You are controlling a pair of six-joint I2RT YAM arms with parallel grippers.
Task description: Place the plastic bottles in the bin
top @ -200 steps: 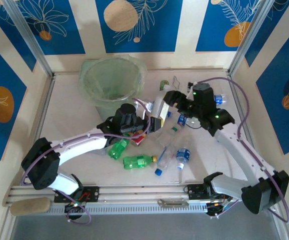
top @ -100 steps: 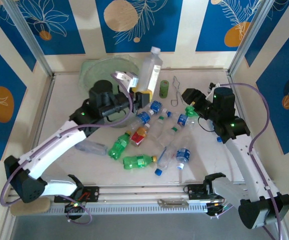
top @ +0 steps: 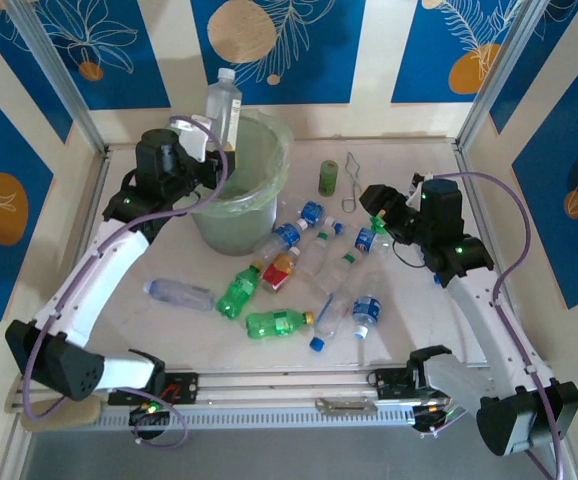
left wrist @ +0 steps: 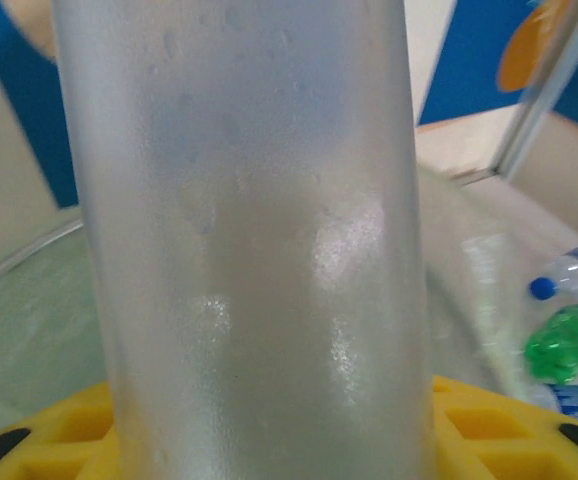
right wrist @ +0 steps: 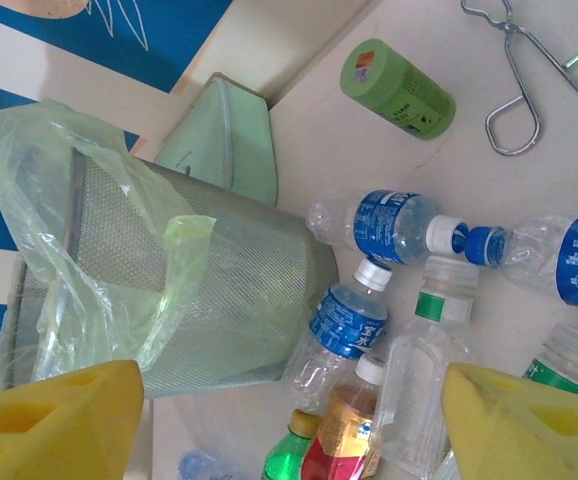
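Observation:
My left gripper will first tilt downward, so it can lower the tall clear bottle into the bin's opening.
My left gripper is shut on a tall clear plastic bottle, held upright over the near-left rim of the bin. In the left wrist view that bottle stands between my yellow pads. Several plastic bottles lie on the table: a green one, a red-labelled one, blue-labelled ones and a clear one. My right gripper hangs open over the right side of the pile. Between its yellow fingers the right wrist view shows a blue-labelled bottle and the bin.
A short olive-green cylinder and thin wire tongs lie behind the bottles; the right wrist view shows the cylinder and the tongs too. Metal posts and patterned walls close in the table.
My left arm has swung from the middle of the table up and left, carrying the clear bottle over the bin. The right arm has drawn back a little to the right.

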